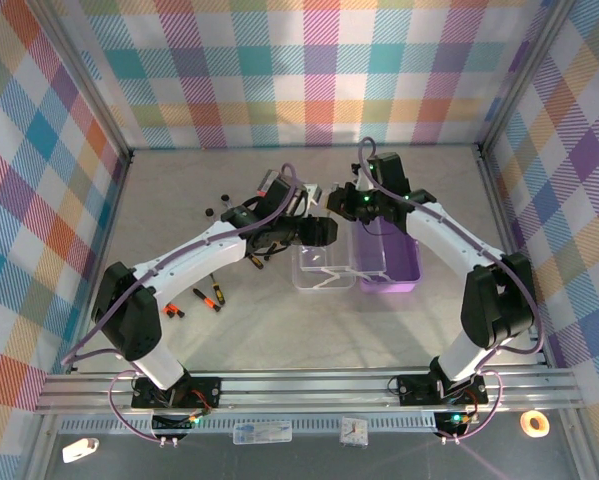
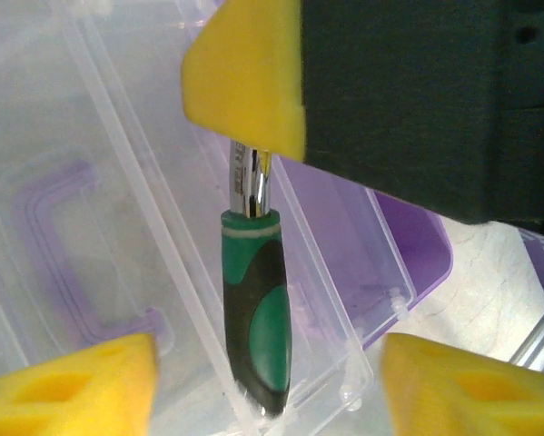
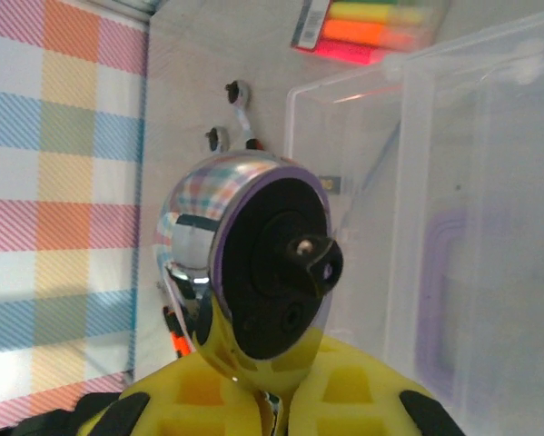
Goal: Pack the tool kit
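The purple base is open and empty beside the clear lid [image 1: 324, 268], so my right gripper will next bring the wrench over, lower it inside and release it.
The tool kit box lies open on the table, its purple base [image 1: 391, 265] on the right and its clear lid [image 1: 324, 268] on the left. A ratchet wrench hangs over the lid, green-and-black handle [image 2: 258, 318] pointing down. My right gripper [image 3: 272, 400] is shut on its chrome neck, just below the ratchet head [image 3: 253, 263]. My left gripper [image 2: 272, 381] is open, its yellow fingertips [image 2: 72, 386] well apart on either side of the handle's lower end and not touching it. In the top view both grippers [image 1: 319, 230] [image 1: 347, 205] meet above the lid.
Black-and-orange screwdrivers [image 1: 211, 297] [image 1: 172, 310] lie on the table left of the box, and small black bits [image 1: 219, 207] further back. The marker pack [image 3: 362, 27] sits behind the lid. Checked walls close off the left, back and right.
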Robot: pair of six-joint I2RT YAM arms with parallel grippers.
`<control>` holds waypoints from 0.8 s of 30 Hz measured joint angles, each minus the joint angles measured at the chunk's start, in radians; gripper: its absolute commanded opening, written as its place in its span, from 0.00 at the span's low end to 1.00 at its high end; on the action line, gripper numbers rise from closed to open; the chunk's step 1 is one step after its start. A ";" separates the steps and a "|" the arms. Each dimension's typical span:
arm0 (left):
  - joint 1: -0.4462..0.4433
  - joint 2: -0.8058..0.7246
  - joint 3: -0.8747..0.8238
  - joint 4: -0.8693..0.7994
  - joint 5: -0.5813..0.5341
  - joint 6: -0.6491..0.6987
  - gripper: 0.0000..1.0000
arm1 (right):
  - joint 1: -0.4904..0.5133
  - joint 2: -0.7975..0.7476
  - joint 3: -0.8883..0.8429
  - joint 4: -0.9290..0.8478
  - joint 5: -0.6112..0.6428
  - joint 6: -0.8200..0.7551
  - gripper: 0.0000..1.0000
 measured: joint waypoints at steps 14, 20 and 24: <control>0.000 -0.433 -0.291 0.023 -0.472 0.019 1.00 | -0.047 -0.015 0.135 -0.267 0.274 -0.257 0.03; 0.015 -0.438 -0.329 -0.024 -0.574 -0.006 1.00 | -0.131 -0.063 0.086 -0.330 0.397 -0.319 0.03; 0.029 -0.438 -0.329 -0.026 -0.590 -0.008 1.00 | -0.200 -0.080 0.032 -0.354 0.449 -0.349 0.03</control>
